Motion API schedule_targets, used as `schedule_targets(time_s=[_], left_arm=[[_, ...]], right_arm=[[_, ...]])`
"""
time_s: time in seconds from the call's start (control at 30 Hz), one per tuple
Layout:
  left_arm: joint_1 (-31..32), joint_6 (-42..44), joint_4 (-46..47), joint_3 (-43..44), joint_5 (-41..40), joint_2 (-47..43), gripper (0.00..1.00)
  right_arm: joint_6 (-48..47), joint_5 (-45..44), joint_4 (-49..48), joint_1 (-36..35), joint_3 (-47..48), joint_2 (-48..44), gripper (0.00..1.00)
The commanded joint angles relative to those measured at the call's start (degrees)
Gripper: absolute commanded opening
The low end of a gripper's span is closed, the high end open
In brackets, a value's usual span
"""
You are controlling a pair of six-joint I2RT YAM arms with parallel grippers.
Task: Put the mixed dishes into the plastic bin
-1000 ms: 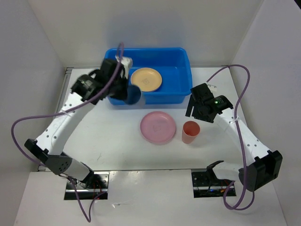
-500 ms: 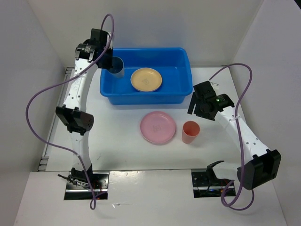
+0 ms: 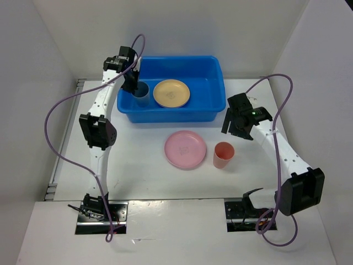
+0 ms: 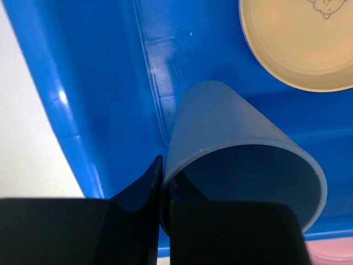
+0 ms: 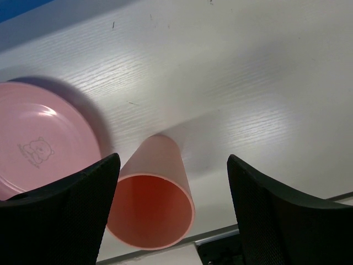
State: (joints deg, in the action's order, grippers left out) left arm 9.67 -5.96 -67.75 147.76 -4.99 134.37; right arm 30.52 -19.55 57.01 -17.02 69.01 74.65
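The left gripper lowers the blue cup base-first onto the clear bottom of the bin beside the yellow plate (image 3: 171,93) next, then releases the cup's rim.
The blue plastic bin (image 3: 182,116) stands at the back of the table. The yellow plate (image 3: 171,93) lies inside it. My left gripper (image 3: 135,87) is inside the bin's left end, shut on the rim of the blue cup (image 3: 142,95). The left wrist view shows the fingers (image 4: 144,190) pinching the cup's wall (image 4: 220,121), with the yellow plate (image 4: 300,38) beyond. The pink plate (image 3: 185,149) and the salmon-red cup (image 3: 223,154) stand on the table. My right gripper (image 3: 234,125) is open above the salmon-red cup (image 5: 151,204), apart from it. The lilac plate is out of sight.
White walls close in the table on the left, back and right. The pink plate (image 5: 38,143) lies just left of the salmon-red cup. The table's front edge shows at the bottom of the right wrist view.
My left arm carried the blue cup from the bin's front left wall back and to the left, and down into the bin's left end. The right gripper hardly moved.
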Motion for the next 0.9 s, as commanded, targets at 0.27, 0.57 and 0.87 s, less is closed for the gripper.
schedule_targets(time_s=[0.27,0.57,0.87], left_arm=[[-0.53,1.21,0.25,2.97,1.65,3.89,0.04],[-1.06,1.74,0.25,2.97,2.97,4.94,0.09],[-1.59,1.74,0.25,2.97,4.03,5.47,0.26]], right_arm=[[-1.70,3.29,-0.07,0.40,0.33,3.22,0.80],[-1.17,5.05,5.12,-0.12,0.33,0.76,0.80],[2.79,6.28,8.03,-1.97,-0.81,-1.87,0.80]])
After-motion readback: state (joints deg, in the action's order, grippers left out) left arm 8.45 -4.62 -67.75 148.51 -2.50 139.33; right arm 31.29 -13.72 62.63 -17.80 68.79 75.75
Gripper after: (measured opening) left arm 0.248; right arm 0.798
